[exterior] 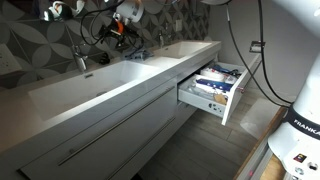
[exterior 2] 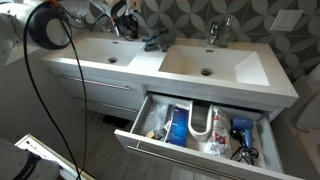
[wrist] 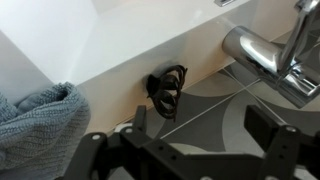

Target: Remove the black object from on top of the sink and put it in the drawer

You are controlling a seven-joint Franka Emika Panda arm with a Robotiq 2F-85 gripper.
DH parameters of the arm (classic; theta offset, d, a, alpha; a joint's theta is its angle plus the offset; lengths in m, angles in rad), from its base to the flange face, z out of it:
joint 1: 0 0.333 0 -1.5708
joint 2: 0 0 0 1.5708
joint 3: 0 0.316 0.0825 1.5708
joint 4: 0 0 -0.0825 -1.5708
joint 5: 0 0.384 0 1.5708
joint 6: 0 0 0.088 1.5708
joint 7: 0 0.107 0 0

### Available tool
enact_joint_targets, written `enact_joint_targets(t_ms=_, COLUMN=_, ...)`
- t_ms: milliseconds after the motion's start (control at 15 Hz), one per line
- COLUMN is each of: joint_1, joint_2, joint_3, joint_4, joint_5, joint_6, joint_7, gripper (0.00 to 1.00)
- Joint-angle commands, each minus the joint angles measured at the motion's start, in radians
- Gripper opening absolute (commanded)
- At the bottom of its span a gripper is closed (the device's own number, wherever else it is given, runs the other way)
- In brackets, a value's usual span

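The tile-side end of the black object [wrist: 168,106] is still a little beyond my gripper's open fingers, so my gripper should next lower toward the sink's back edge and bring them around that end.
The black object [wrist: 167,90] is a small hair claw clip. It lies at the back edge of the long white sink [wrist: 120,35], where the sink meets the patterned wall tile. My gripper [wrist: 205,125] is open and empty, with its two fingers spread just short of the object and not touching it. In both exterior views the gripper [exterior: 120,20] [exterior 2: 125,20] hovers over the back of the sink [exterior: 100,85] [exterior 2: 240,75] near a tap. The white drawer [exterior: 235,95] [exterior 2: 180,158] below stands pulled open and holds several items.
A blue-grey towel [wrist: 40,110] [exterior 2: 155,42] lies bunched on the sink beside the black object. A chrome tap [wrist: 265,50] stands on its other side. A longer white front with a bar handle [exterior: 100,130] is shut. Cables hang near the arm [exterior 2: 45,30].
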Motion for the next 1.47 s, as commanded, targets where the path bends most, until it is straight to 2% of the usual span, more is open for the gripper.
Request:
enact_joint_targets(t_ms=0, joint_1=0.001, joint_2=0.143, joint_3=0.041, joint_4=0.188, joint_5=-0.029, joint_6=0.034, joint_7=0.037, gripper=1.0)
enact_joint_targets(t_ms=467, joint_1=0.023, joint_2=0.287, joint_3=0.087, joint_4=0.347, joint_5=-0.032, joint_6=0.146, joint_7=0.035, gripper=1.0)
enact_joint_targets(t_ms=533, joint_1=0.033, joint_2=0.297, joint_3=0.069, joint_4=0.354, joint_5=-0.004, joint_6=0.165, joint_7=0.023, gripper=1.0)
enact_joint_targets(t_ms=867, joint_1=0.048, joint_2=0.344, joint_3=0.068, joint_4=0.392, joint_5=-0.006, joint_6=0.229, joint_7=0.025, gripper=1.0)
enact_joint_targets(t_ms=933, joint_1=0.053, joint_2=0.353, joint_3=0.066, joint_4=0.398, joint_5=-0.008, joint_6=0.249, joint_7=0.025, gripper=0.9)
enact_joint_targets(t_ms=1000, joint_1=0.057, joint_2=0.359, joint_3=0.062, joint_4=0.401, joint_5=-0.009, joint_6=0.267, joint_7=0.032, gripper=0.74)
enact_joint_targets(t_ms=1400, joint_1=0.074, joint_2=0.385, joint_3=0.055, joint_4=0.413, joint_5=-0.014, joint_6=0.361, joint_7=0.035, gripper=0.3)
